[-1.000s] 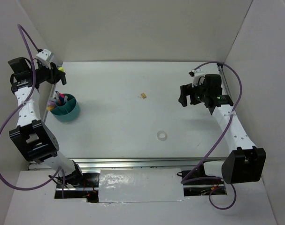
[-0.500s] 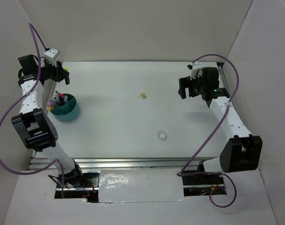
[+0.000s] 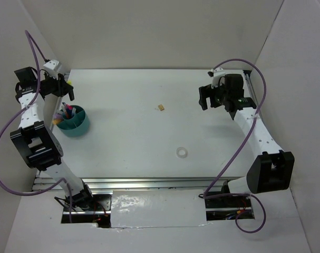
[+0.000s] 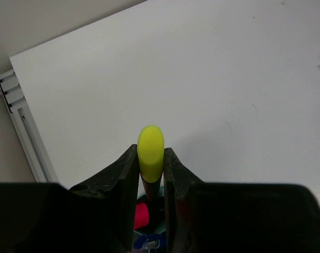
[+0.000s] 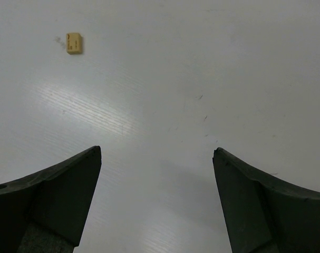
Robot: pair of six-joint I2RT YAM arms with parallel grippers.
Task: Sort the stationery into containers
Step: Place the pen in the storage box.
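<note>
The black-yellow marker needs to go into the teal cup, so my left gripper will lower it and bring it back from the cup's far edge.
My left gripper (image 3: 66, 88) is at the far left, raised above the teal cup (image 3: 75, 126), and is shut on the black-yellow marker (image 4: 150, 153), whose yellow cap shows between the fingers. The cup holds several pens and markers (image 3: 66, 112); a pink marker (image 4: 141, 216) shows below the jaws in the left wrist view. My right gripper (image 3: 203, 101) is open and empty at the far right. The tan eraser (image 3: 161, 107) lies at the table's middle back, also in the right wrist view (image 5: 74, 42). The clear tape ring (image 3: 181, 153) lies nearer the front.
White walls close in the table (image 3: 149, 137) on the left, back and right. A metal rail (image 3: 149, 184) runs along the near edge. Purple cables loop off both arms.
My left gripper dropped and shifted a little sideways over the last second, still holding the marker. My right gripper moved back and slightly left toward the eraser.
</note>
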